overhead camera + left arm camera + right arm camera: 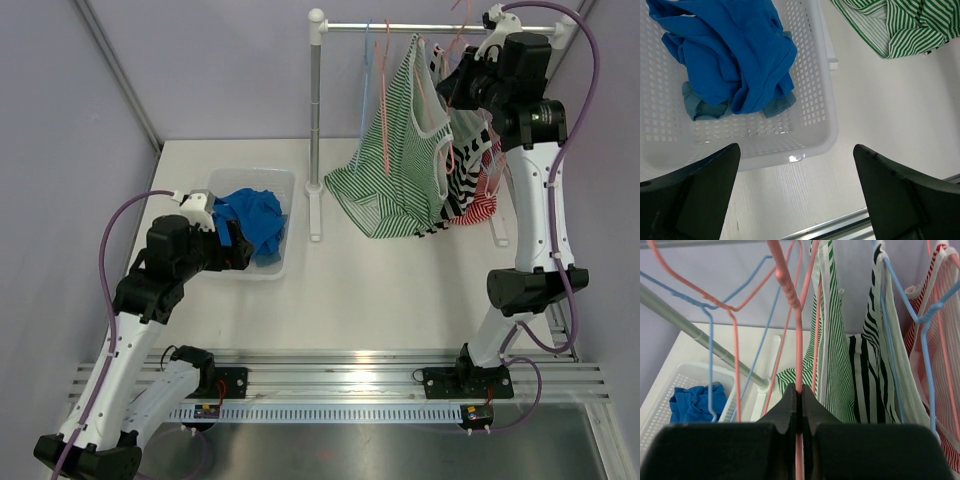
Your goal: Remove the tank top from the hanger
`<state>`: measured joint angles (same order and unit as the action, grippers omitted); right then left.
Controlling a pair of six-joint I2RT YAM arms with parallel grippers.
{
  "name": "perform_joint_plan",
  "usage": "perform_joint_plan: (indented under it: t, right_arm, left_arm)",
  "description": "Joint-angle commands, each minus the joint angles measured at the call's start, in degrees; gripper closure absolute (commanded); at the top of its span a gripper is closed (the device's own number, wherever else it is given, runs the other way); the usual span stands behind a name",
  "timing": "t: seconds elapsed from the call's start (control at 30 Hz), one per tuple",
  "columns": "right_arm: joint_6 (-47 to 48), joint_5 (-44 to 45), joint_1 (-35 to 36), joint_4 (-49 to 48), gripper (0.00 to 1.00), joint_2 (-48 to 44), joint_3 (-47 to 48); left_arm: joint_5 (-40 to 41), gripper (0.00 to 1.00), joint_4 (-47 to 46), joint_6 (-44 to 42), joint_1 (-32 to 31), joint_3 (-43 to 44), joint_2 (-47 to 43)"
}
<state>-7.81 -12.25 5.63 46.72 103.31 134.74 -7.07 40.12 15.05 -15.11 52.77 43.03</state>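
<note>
My right gripper is pinning the tank top's hanger. So I will lift my left gripper from the basket toward the right in the top view, onto the tank top's far strap [416, 42].
A green-and-white striped tank top [400, 150] hangs from a pink hanger [790, 295] on the rail [430, 28], its hem reaching down to the table. In the right wrist view its stripes [827, 340] drop just right of the hanger wire. My right gripper [800, 390] is up at the rail [450, 85], shut on the pink hanger's wire, with the wire pinched between its tips. My left gripper [240, 245] hovers low at the basket's near side, wide open [795, 147] and holding nothing. The tank top's hem [900, 25] shows in the left wrist view.
A white mesh basket [285, 185] [825, 130] holds crumpled blue clothing [255, 215] [730, 55]. The rack's post [316, 120] stands beside it. A black-and-white striped top [865, 370] and a red striped one [940, 315] hang to the right on a blue and a pink hanger.
</note>
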Motion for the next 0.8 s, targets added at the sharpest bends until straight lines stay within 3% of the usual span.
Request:
perform_joint_plan:
  t: [0.0,0.23,0.43,0.57,0.7,0.77]
  right_arm:
    - [-0.4,-2.3,0.1,-5.5,1.00,-5.0,-0.6]
    - [-0.4,-6.3,0.1,-2.5,1.00,-13.6,-9.7]
    - [-1.7,-8.2,0.0,-6.2,1.00,-28.8,-26.7]
    - [-2.0,-8.8,0.1,-1.8,1.00,-38.4,-32.9]
    - [-3.2,-8.6,0.1,2.6,1.00,-47.0,-39.2]
    - [-4.4,-8.1,0.1,4.5,1.00,-52.1,-42.6]
  left_arm:
    - [-0.3,0.01,-2.9,0.5,-0.1,-0.3,-0.8]
    - [0.5,0.01,-3.7,2.3,-0.1,1.4,-1.8]
    - [-0.8,0.01,-4.3,3.4,-0.1,4.2,-1.5]
    - [-3.7,0.01,-7.6,6.2,-0.9,7.2,-1.2]
    - [-0.1,0.01,-12.2,8.7,-8.2,12.2,1.6]
    - [2.5,0.01,-15.1,8.8,-16.1,15.0,5.8]
